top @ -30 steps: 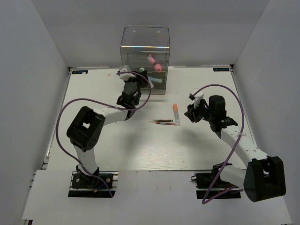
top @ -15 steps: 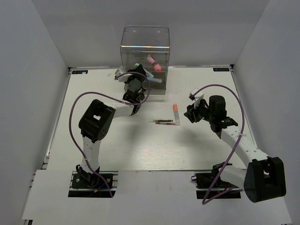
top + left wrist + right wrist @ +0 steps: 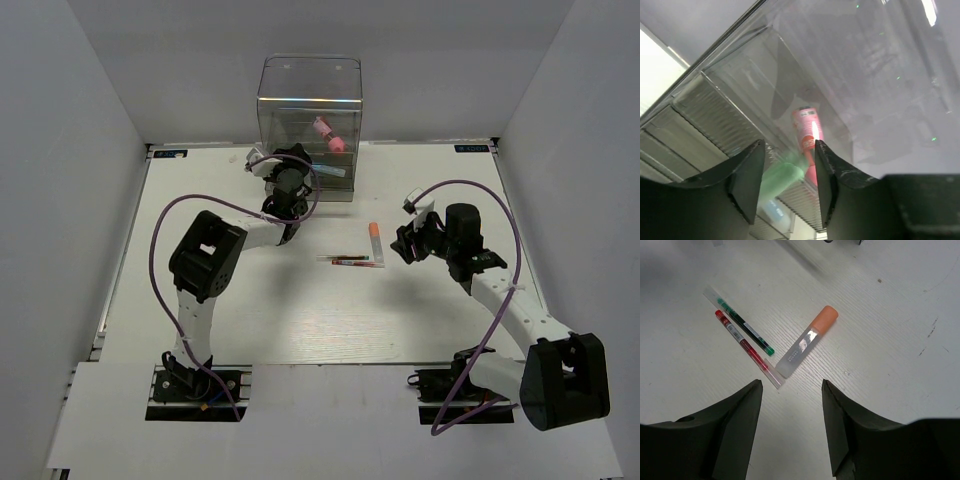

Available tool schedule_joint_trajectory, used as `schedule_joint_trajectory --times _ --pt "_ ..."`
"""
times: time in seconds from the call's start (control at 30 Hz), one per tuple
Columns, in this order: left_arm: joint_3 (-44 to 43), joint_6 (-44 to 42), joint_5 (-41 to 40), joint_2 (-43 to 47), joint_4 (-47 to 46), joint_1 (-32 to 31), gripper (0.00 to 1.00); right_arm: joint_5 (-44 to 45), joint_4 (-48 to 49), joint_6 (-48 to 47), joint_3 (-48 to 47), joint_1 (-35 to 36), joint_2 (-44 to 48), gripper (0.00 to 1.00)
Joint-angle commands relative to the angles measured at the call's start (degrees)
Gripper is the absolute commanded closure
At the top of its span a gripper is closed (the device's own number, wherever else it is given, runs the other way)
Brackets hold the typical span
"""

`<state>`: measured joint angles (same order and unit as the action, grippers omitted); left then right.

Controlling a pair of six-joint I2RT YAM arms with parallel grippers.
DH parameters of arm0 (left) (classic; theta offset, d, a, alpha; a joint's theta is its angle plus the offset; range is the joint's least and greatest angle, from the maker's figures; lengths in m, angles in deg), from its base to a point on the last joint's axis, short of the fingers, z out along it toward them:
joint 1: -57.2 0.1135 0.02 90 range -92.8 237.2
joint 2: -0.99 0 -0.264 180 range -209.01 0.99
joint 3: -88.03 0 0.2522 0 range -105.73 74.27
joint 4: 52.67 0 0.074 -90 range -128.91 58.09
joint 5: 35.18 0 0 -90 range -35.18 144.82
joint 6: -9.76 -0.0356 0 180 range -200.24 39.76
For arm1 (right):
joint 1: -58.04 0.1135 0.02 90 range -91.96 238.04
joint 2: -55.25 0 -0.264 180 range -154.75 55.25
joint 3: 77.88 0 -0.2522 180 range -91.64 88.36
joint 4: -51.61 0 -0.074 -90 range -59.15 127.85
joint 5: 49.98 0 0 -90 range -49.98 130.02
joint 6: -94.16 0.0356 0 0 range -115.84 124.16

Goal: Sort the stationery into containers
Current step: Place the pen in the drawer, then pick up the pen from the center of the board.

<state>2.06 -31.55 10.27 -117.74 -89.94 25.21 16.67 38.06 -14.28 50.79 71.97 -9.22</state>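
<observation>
The orange-capped marker is below my right gripper and to its left in the top view. I need to move my right gripper down onto the orange-capped marker's clear body [image 3: 378,250] [image 3: 799,352] next.
The clear cabinet [image 3: 309,92] stands at the back, with a chunky pink marker [image 3: 330,135] in an upper drawer. My left gripper [image 3: 284,168] is against the cabinet's front left; in the left wrist view its jaws [image 3: 789,150] stand apart. A blurred green-capped marker [image 3: 780,177] lies just beyond them, beside the pink marker [image 3: 807,131]; no finger visibly touches it. A blue-capped marker [image 3: 773,211] lies in a lower drawer. My right gripper [image 3: 405,243] is open and empty above the table [image 3: 790,390]. Just beyond its jaws lie an orange-capped clear marker [image 3: 807,341], a red pen [image 3: 742,342] and a green pen [image 3: 746,328].
The orange-capped marker [image 3: 375,241] and the two thin pens [image 3: 350,261] lie mid-table between the arms. White walls close in the white table [image 3: 300,320] on three sides. Purple cables loop off both arms.
My left gripper came down a little at the cabinet's front. The green cap no longer shows in the top view. The right arm barely moved.
</observation>
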Motion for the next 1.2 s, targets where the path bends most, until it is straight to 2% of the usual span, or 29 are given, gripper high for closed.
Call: schedule_joint_trajectory --times 0.0,0.23,0.27,0.33,0.43,0.5,0.53,0.6,0.63,0.7,0.77,0.87,0.97,1.17 --pt "-2.41 -1.04 -0.53 0.7 1.72 0.35 0.45 -1.17 1.99 0.33 0.56 0.04 -0.48 0.43" --pt "1.09 -2.54 1.14 4.03 0.23 0.35 0.38 -1.52 1.81 0.94 0.38 -0.05 -1.45 0.43" --pt "2.06 -4.89 2.7 5.0 -0.65 0.35 0.38 -1.78 1.99 1.38 0.21 -0.05 -1.54 0.43" --pt "6.1 -7.71 4.99 9.37 -3.55 0.35 0.38 -2.4 1.99 2.0 -0.31 0.39 -2.94 0.43" --pt "13.65 -9.93 8.5 16.49 -1.2 0.35 0.38 -2.93 1.38 3.84 -2.07 1.36 -7.06 0.43" --pt "18.91 -8.8 11.32 25.28 4.15 0.35 0.37 -1.61 -0.03 4.73 -5.05 3.38 -10.31 0.43" --pt "20.07 -8.09 14.12 28.09 11.92 0.35 0.35 -1.0 -0.12 4.99 -5.76 3.9 -11.46 0.43" --pt "21.66 -8.08 16.86 35.4 21.18 0.35 0.3 3.21 -2.49 6.13 -9.36 6.19 -15.85 0.43" --pt "21.67 -8.08 19.13 37.24 30.02 0.35 0.26 4.27 -2.58 7.18 -10.16 7.06 -16.56 0.43" --pt "21.05 -9.66 20.3 40.67 38.94 0.35 0.14 9.88 -3.19 9.37 -13.32 8.03 -20.86 0.43" --pt "19.39 -15.62 22.14 44.98 47.02 0.35 0.04 13.5 -4.42 10.61 -15.86 8.39 -25.07 0.41" --pt "16.23 -25.28 24.95 49.37 57.39 0.35 0.01 17.81 -6.01 12.54 -19.04 9.0 -28.78 0.41" --pt "16.56 -30.75 26.01 52.55 64.1 0.35 0.01 21.68 -6.1 13.16 -20.62 9.71 -31.86 0.41" --pt "27.36 -35.85 26.54 61.25 62.54 0.35 0.01 22.65 -7.85 13.16 -22.73 10.23 -36.69 0.41"
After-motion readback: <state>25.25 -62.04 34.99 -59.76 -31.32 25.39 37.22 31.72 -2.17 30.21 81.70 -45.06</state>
